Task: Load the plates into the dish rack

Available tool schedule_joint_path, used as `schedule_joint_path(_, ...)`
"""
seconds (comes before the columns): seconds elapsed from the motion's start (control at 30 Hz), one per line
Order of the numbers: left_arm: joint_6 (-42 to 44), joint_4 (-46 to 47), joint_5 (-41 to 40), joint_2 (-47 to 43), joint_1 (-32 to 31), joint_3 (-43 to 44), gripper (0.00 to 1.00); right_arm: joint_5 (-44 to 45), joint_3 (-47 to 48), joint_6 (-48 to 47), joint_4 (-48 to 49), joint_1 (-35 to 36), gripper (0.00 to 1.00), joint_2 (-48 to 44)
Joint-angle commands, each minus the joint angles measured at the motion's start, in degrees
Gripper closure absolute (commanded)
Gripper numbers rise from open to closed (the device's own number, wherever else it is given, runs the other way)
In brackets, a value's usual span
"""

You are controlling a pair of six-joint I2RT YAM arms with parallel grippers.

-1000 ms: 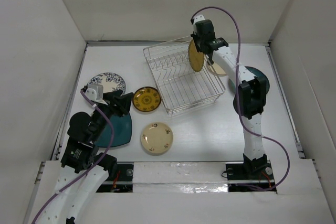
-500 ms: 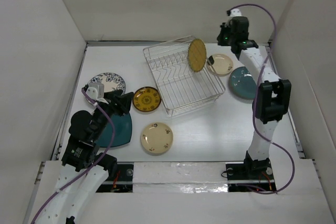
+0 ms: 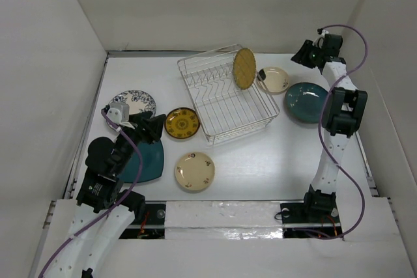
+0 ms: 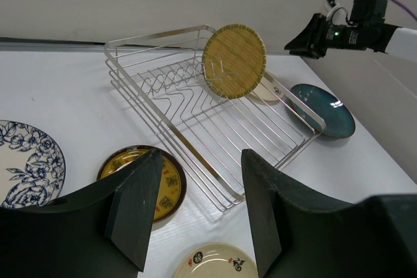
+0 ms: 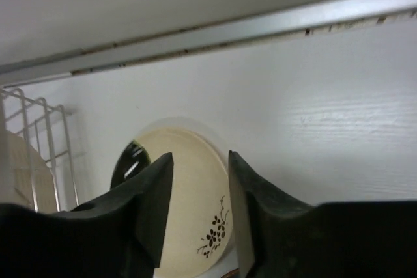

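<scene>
The cream plate's rim facing away from the rack lies clear, so my right gripper will go down onto it next, toward the left in the top view.
The dish rack sits mid-table, with a tan grid-patterned plate standing on edge at its far right side. My right gripper hovers open and empty near the back right corner. In its wrist view the jaws frame a cream plate. That cream plate and a round teal plate lie flat to the right of the rack. My left gripper is open and empty at the far edge of the dark teal plate. It points toward the yellow plate and the rack.
A blue-white floral plate lies at the far left, and a second cream plate lies near the front. White walls enclose the table on three sides, and the right arm's upper links stand close to the right wall.
My right gripper has let go of the tan plate, which stays standing in the rack. It has swung right toward the back corner with its jaws opening. The left arm has not moved.
</scene>
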Motion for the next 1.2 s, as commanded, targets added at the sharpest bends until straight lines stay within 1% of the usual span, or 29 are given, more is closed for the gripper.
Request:
schedule_joint_path(0.0,0.7,1.9,0.0,0.5,0.3,0.9,0.52,-7.7,6.5,-0.6,-6.3,-0.4,0.52,4.1)
schedule_joint_path(0.07,0.7,1.9,0.1,0.7,0.3,0.8,0.52,-9.9,11.1,-2.3,-10.9,-0.4,0.47,8.0)
schedule_joint_path(0.1,0.7,1.9,0.2,0.7,0.3,0.9,0.52,-10.0,12.2,-2.8,-12.4,-0.4,0.47,9.1)
schedule_joint_path(0.27,0.7,1.9,0.2,1.0,0.3,0.9,0.52,-8.4,11.6,-3.4,-13.4,-0.4,0.47,11.0)
schedule_joint_path(0.43,0.7,1.9,0.1,0.7,0.3,0.9,0.52,-9.0,14.2,-4.0,-16.5,-0.4,0.48,13.9)
schedule_joint_path(0.57,0.7,1.9,0.1,0.7,0.3,0.9,0.52,-10.4,14.7,-4.3,-17.6,0.1,0.57,15.3)
schedule_joint_path(0.6,0.7,1.9,0.1,0.7,0.3,0.9,0.52,-10.5,14.9,-4.2,-18.2,0.1,0.60,15.5)
schedule_joint_path(0.67,0.7,1.9,0.1,0.6,0.3,0.9,0.52,-10.2,14.8,-3.9,-18.2,0.6,0.63,16.1)
schedule_joint_path(0.7,0.7,1.8,0.1,0.6,0.3,0.9,0.52,-9.9,14.6,-3.7,-18.0,0.6,0.66,16.2)
schedule_joint_path(0.87,0.7,1.7,-0.1,0.3,0.3,0.9,0.52,-9.8,13.4,-3.0,-16.6,0.6,0.68,16.0)
schedule_joint_path(0.9,0.7,1.7,-0.2,0.4,0.3,0.9,0.52,-10.1,13.4,-2.8,-16.5,0.6,0.70,16.2)
schedule_joint_path(0.93,0.7,1.7,-0.1,0.3,0.3,0.9,0.52,-10.6,13.4,-2.8,-16.5,0.6,0.74,16.2)
schedule_joint_path(0.97,0.7,1.7,-0.1,0.3,0.3,0.9,0.52,-11.9,13.6,-2.8,-16.4,0.6,0.83,16.4)
schedule_joint_path(1.0,0.7,1.7,-0.2,0.3,0.3,0.9,0.52,-12.3,13.5,-2.7,-16.2,0.6,0.87,16.5)
schedule_joint_path(1.07,0.7,1.7,-0.2,0.3,0.3,1.0,0.52,-13.4,12.3,-1.7,-14.5,0.6,0.93,15.7)
schedule_joint_path(1.1,0.7,1.7,-0.2,0.3,0.3,0.9,0.52,-13.2,11.5,-1.0,-11.9,0.6,0.98,15.0)
schedule_joint_path(1.13,0.7,1.7,-0.2,0.5,0.3,0.9,0.52,-13.1,9.9,0.4,-10.5,0.6,1.00,13.3)
schedule_joint_path(1.17,0.7,1.7,-0.2,0.5,0.3,0.9,0.52,-12.2,8.8,1.2,-7.0,0.6,1.00,12.2)
